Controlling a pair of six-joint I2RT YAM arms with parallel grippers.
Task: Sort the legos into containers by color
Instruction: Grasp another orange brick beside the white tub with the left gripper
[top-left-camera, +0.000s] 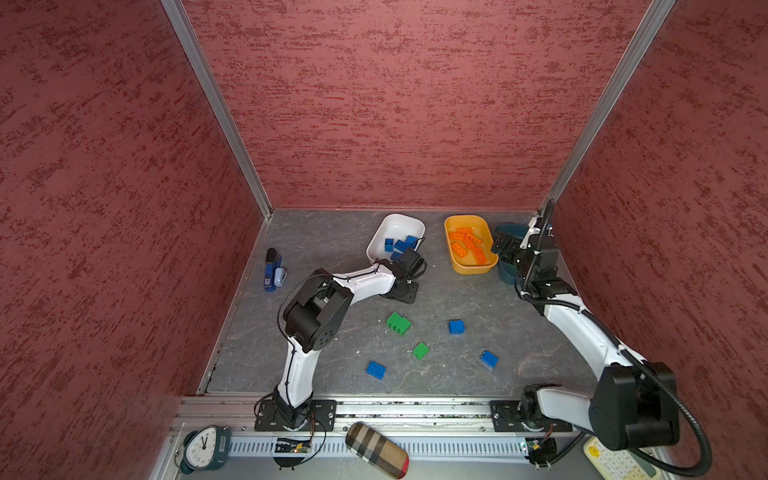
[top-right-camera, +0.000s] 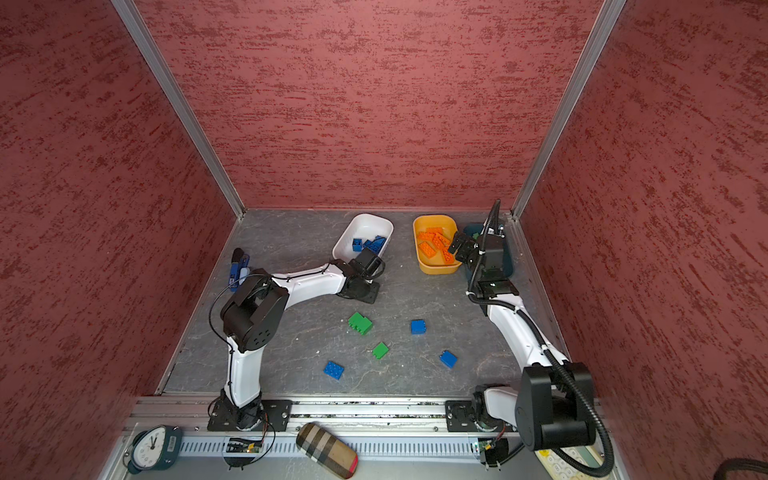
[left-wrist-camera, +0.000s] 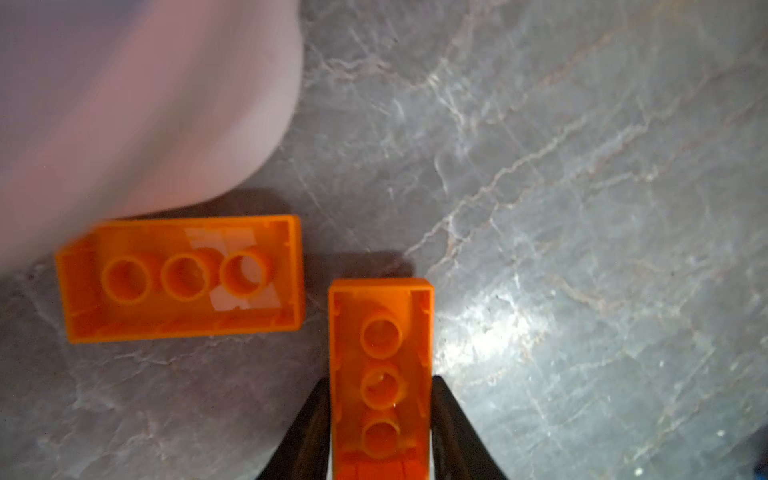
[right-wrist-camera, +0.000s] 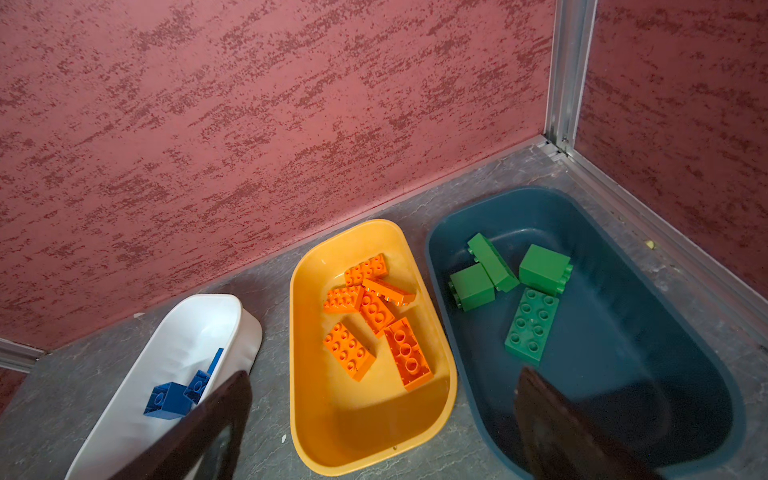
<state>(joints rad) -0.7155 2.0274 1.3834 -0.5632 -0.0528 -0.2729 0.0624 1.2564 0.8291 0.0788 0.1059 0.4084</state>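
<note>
The robot's left gripper should lift the matching lego, carry it outward past the white container (top-left-camera: 395, 222) and release it inside the yellow-orange container (top-left-camera: 468, 254), which holds orange legos.
In the left wrist view my left gripper (left-wrist-camera: 381, 386) is shut on an upturned orange lego (left-wrist-camera: 380, 332) resting on the grey floor. A second upturned orange lego (left-wrist-camera: 178, 278) lies beside it, near the white container (left-wrist-camera: 145, 104). In both top views the left wrist (top-left-camera: 409, 270) hides these two. My right gripper (right-wrist-camera: 382, 399) hangs open and empty over the near end of the yellow-orange container (right-wrist-camera: 299, 374), which holds several orange legos (right-wrist-camera: 407, 353). The dark teal container (right-wrist-camera: 623, 415) holds several green legos (right-wrist-camera: 532, 324). Blue legos (top-left-camera: 399, 244) lie in the white container (top-left-camera: 395, 222).
Loose on the floor are two green legos (top-left-camera: 398, 323) (top-left-camera: 420, 350) and three blue ones (top-left-camera: 456, 326) (top-left-camera: 489, 359) (top-left-camera: 375, 369). A blue-and-black gadget (top-left-camera: 272, 270) lies at the left. Red walls close three sides. A clock (top-left-camera: 203, 449) and plaid case (top-left-camera: 376, 451) sit beyond the front rail.
</note>
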